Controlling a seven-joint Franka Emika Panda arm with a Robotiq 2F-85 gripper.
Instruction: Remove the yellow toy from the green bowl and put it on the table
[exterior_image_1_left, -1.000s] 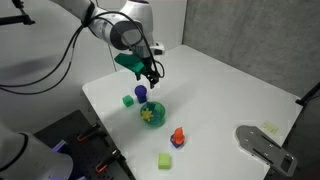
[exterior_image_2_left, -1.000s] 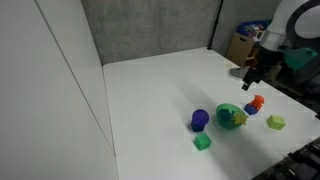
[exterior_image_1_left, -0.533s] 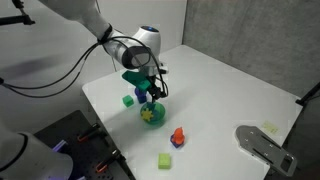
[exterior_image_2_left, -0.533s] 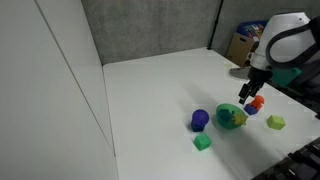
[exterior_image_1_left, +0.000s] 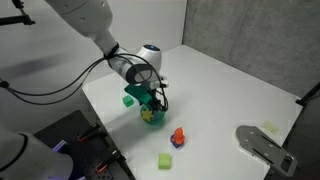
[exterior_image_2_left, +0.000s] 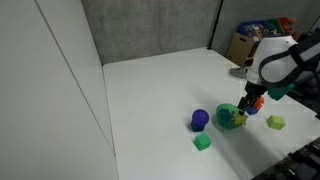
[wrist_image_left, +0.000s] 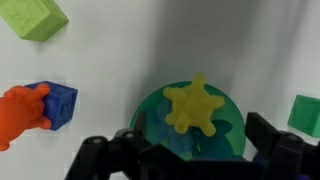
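The yellow toy (wrist_image_left: 195, 105) lies below the fingers of the open gripper, so the gripper will go down into the green bowl and bring its fingers to both sides of the toy.
The yellow toy (wrist_image_left: 195, 105), a small star shape, lies inside the green bowl (wrist_image_left: 232, 122) on the white table (exterior_image_1_left: 220, 90). In the wrist view my gripper (wrist_image_left: 196, 142) is open, with a dark finger on each side of the bowl and the toy between and just ahead of them. In both exterior views the gripper (exterior_image_1_left: 153, 101) (exterior_image_2_left: 247, 103) hangs low right over the bowl (exterior_image_1_left: 151, 118) (exterior_image_2_left: 229, 117). A bit of the yellow toy (exterior_image_1_left: 149, 116) shows under the fingers. The gripper holds nothing.
An orange-red toy on a blue base (exterior_image_1_left: 178, 137) (wrist_image_left: 32, 108) stands close to the bowl. A pale yellow-green block (exterior_image_1_left: 164, 160) (exterior_image_2_left: 275, 122), a small green cube (exterior_image_1_left: 128, 99) (exterior_image_2_left: 203, 143) and a blue-purple ball (exterior_image_2_left: 199, 119) also lie near it. The table edge is close by.
The gripper has come down from above the table to just over the green bowl, still open. The toys and the bowl have not moved.
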